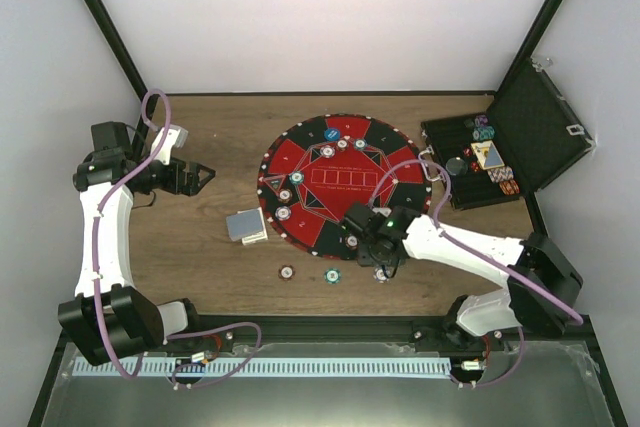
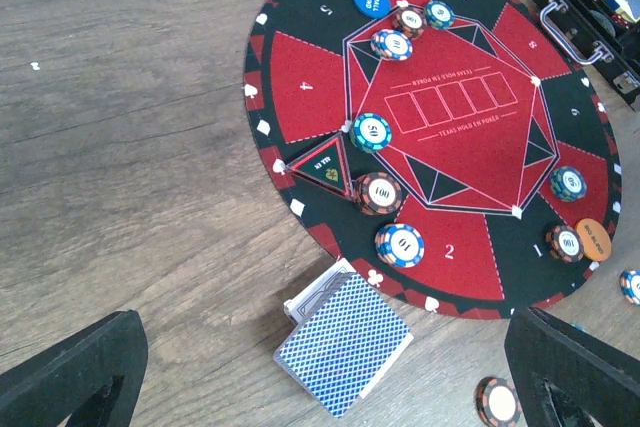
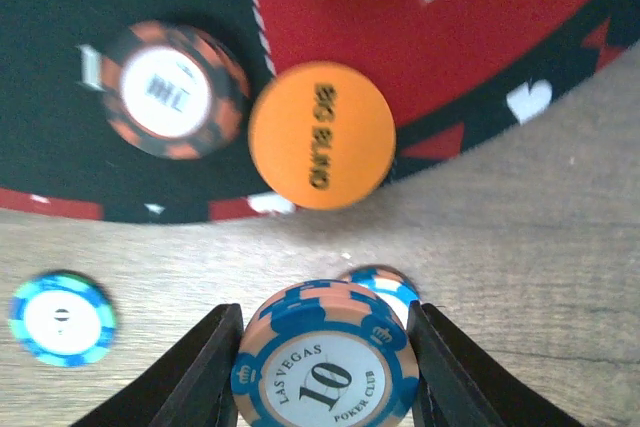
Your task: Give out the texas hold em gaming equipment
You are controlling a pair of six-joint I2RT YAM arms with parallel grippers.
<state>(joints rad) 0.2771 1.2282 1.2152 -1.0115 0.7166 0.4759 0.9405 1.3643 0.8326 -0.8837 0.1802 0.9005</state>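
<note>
I will next move my right gripper outward past the orange disc (image 3: 322, 134) and lower it onto the red seat to let go of the chip, because only a light-blue chip stands there.
My right gripper (image 3: 325, 387) is shut on a blue-and-orange "10" poker chip (image 3: 325, 362), held just above the wood by the mat's near edge; in the top view this gripper (image 1: 379, 262) is at the mat's front right. A blue-and-orange chip (image 3: 387, 283) lies right behind the held one. An orange "big blind" disc (image 3: 322, 134) and a red-black chip (image 3: 172, 90) sit on the round poker mat (image 1: 300, 152). The deck of blue-backed cards (image 2: 343, 344) lies left of the mat. My left gripper (image 2: 320, 387) is open and empty above the deck; in the top view it (image 1: 200, 179) is left of the mat.
Several chips stand around the mat's seats (image 2: 399, 244). Loose chips lie on the wood in front of the mat (image 1: 287, 272) (image 1: 332, 275). The open black case (image 1: 480, 162) with more chips and cards stands at the back right.
</note>
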